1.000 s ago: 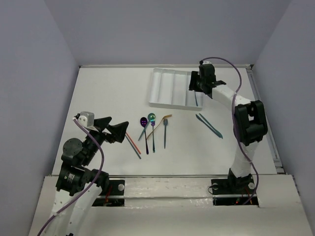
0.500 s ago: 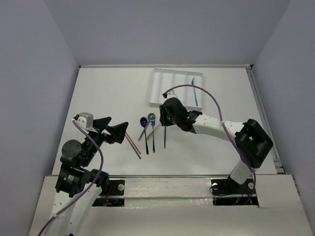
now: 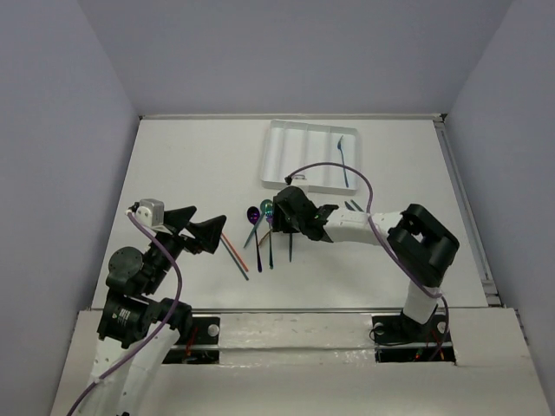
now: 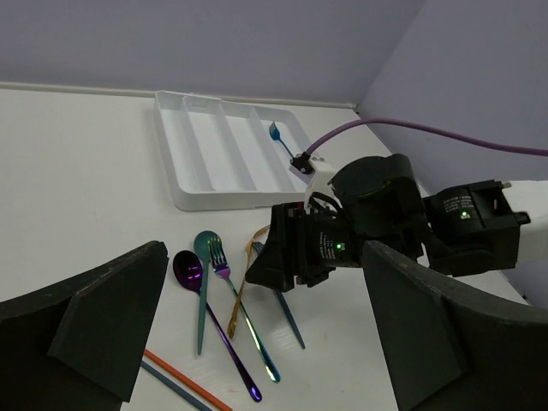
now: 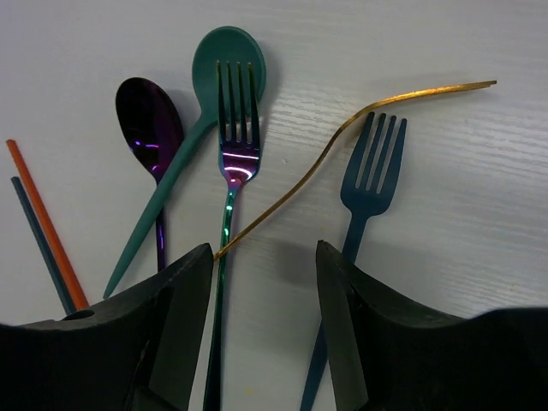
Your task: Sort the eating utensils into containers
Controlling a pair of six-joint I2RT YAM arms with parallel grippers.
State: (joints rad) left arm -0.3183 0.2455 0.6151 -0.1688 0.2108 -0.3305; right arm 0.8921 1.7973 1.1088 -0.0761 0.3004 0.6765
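Note:
The right gripper moves down slightly and closes next. The gold fork's handle [image 3: 271, 230] [image 5: 265, 217] slants between its fingers.
My right gripper [image 3: 277, 217] is open and hangs low over the cluster of utensils. In the right wrist view its jaws [image 5: 264, 257] straddle the handle end of a gold fork [image 5: 342, 133] lying on its edge. Beside it lie a blue fork [image 5: 370, 171], an iridescent fork [image 5: 231, 120], a teal spoon [image 5: 227, 56] and a purple spoon [image 5: 147, 124]. An orange chopstick [image 5: 43, 223] and a teal chopstick [image 5: 34, 244] lie at the left. The white tray [image 3: 295, 160] holds one blue fork [image 3: 345, 165] in its rightmost compartment. My left gripper [image 3: 208, 219] is open and empty, left of the cluster.
Two teal knives [image 3: 355, 206] lie right of the cluster, partly under the right arm. The right arm's purple cable [image 3: 338, 169] arcs over the tray's near edge. Grey walls close in the table on three sides.
My right gripper left the tray's rightmost compartment, where a blue fork now lies, and swung down and left to the utensil cluster. The left arm has not moved.

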